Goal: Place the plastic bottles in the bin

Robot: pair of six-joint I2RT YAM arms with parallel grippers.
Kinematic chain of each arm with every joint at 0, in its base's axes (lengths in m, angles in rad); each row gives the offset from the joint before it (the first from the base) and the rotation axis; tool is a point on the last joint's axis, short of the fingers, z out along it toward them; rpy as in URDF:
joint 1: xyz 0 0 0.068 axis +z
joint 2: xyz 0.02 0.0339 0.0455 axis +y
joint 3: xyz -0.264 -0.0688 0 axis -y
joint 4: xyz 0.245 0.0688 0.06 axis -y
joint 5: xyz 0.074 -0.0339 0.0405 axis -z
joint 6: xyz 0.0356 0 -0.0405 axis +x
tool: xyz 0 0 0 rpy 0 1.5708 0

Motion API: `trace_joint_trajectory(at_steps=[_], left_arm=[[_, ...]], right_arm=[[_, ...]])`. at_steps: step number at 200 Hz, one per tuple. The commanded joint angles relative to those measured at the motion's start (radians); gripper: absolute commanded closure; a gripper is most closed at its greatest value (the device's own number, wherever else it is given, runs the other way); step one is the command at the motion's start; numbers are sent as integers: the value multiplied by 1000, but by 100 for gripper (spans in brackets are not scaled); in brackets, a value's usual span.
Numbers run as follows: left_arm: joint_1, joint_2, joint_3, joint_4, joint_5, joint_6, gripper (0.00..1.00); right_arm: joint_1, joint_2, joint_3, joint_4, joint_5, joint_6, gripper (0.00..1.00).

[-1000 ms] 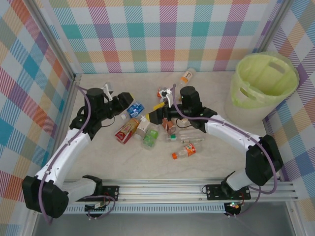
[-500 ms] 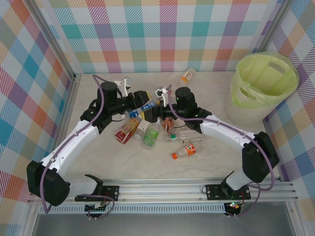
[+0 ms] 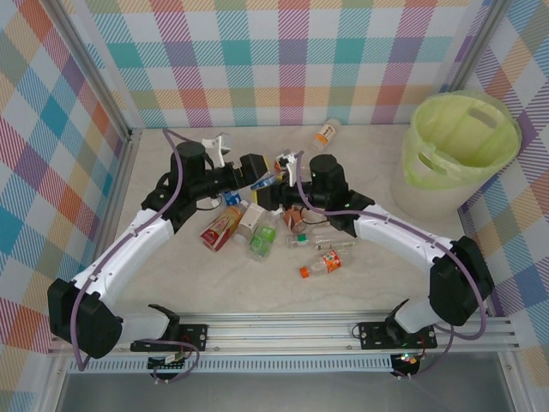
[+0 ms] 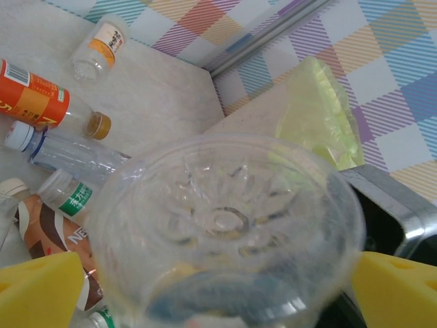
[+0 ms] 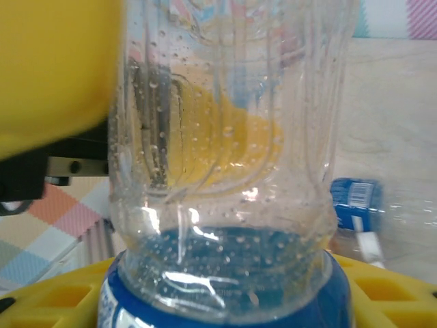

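Observation:
The bin's bag-lined mouth [image 3: 464, 137] is wide open, so next my right gripper will swing outward, away from my open left gripper, and let go of the clear plastic bottle over it.
A clear plastic bottle with a blue label [image 3: 265, 183] hangs in the air between my two grippers, above the heap of plastic bottles [image 3: 257, 233]. My right gripper [image 3: 274, 194] is shut on it; in the right wrist view its blue band [image 5: 218, 301] sits between the yellow pads [image 5: 54, 301]. My left gripper [image 3: 255, 170] stands open around the bottle's base [image 4: 225, 219], with its yellow pads [image 4: 41, 287] spread wide to either side. The bin [image 3: 508, 129], a pale bucket with a lime-green bag, stands at the far right, and its bag [image 4: 317, 109] shows in the left wrist view.
Several bottles lie on the table: red-labelled [image 3: 221, 227], green [image 3: 262, 241], orange [image 3: 325, 263], and one with an orange label near the back wall [image 3: 326, 133]. The left wrist view shows an orange bottle [image 4: 31, 102] and a brown-labelled one [image 4: 51, 229]. Checked walls enclose the table.
My left gripper carried the blue-labelled bottle right to the right gripper, then opened. The right gripper closed on the bottle.

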Motion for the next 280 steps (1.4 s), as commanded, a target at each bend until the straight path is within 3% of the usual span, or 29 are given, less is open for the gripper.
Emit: trace_joint_trajectory(at_steps=[1, 63, 127, 200, 260, 280], left_arm=[[-4, -32, 7, -2, -64, -4, 0], [-2, -110, -40, -160, -369, -8, 0], [23, -184, -134, -249, -507, -55, 0], [92, -235, -251, -353, -494, -113, 0], [131, -217, -255, -521, -496, 0, 0], [134, -183, -251, -584, -507, 40, 0]], right_arm=[[-16, -32, 21, -126, 143, -79, 46], [-172, -143, 85, -313, 222, -210, 47], [-501, -237, 269, -376, 299, -371, 45], [-825, -100, 419, -387, 436, -360, 44], [-967, -11, 415, -378, 500, -330, 44], [-982, 28, 435, -415, 528, -328, 35]])
